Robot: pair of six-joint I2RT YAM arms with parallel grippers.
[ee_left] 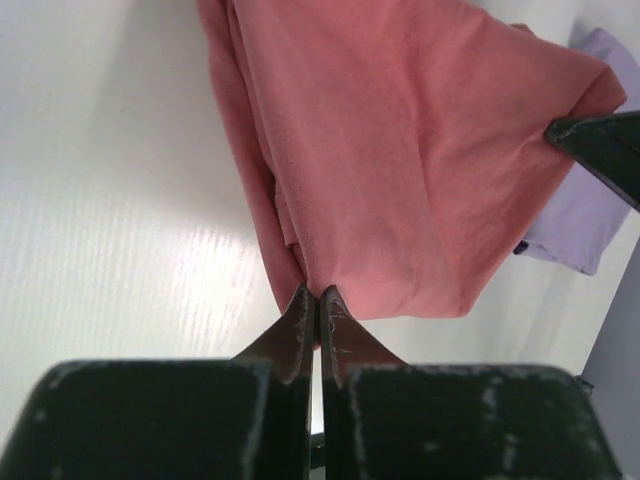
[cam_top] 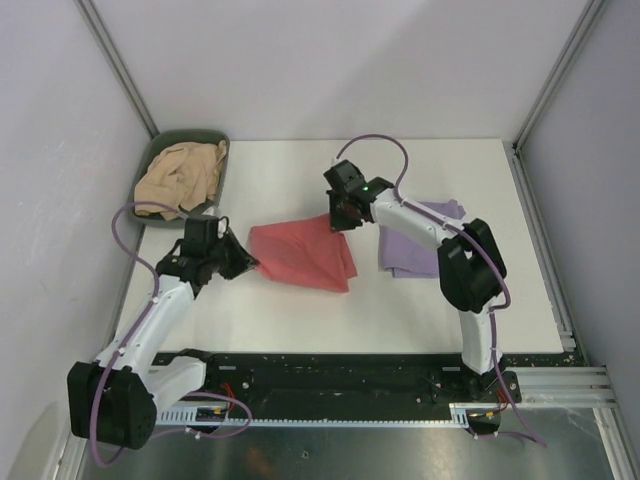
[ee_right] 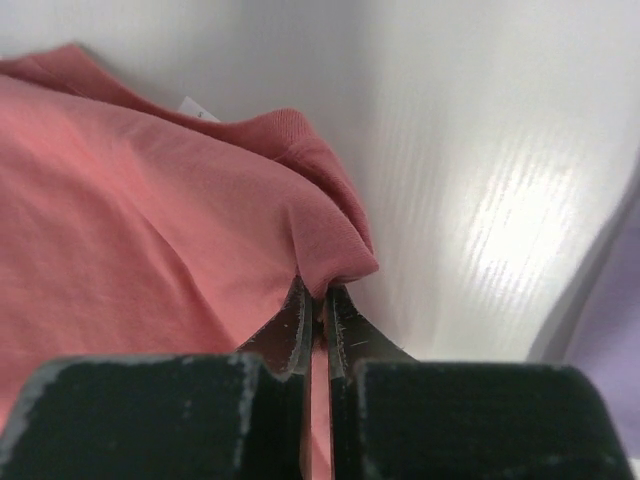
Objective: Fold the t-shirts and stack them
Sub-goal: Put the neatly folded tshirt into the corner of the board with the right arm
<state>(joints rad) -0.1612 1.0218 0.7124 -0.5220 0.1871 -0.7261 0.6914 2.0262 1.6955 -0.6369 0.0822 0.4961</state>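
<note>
The folded lavender t-shirt is to my right gripper's right in the top view. I should carry the bunched fold of the salmon-red t-shirt over its far corner (cam_top: pixel 454 209) and release it.
A salmon-red t-shirt (cam_top: pixel 305 255) hangs stretched between my two grippers over the middle of the table. My left gripper (cam_top: pixel 249 264) is shut on its left corner (ee_left: pixel 318 285). At the shirt's upper right edge my right gripper (cam_top: pixel 338 220) is shut on a bunched fold (ee_right: pixel 335 270). A pale lavender t-shirt (cam_top: pixel 415 245) lies folded flat on the table to the right, partly under my right arm. A tan-beige t-shirt (cam_top: pixel 180 175) lies crumpled in the bin at the back left.
The dark green oval bin (cam_top: pixel 226 168) sits in the back left corner of the white table (cam_top: pixel 300 320). Grey walls with metal posts close in the back and both sides. A black rail runs along the near edge.
</note>
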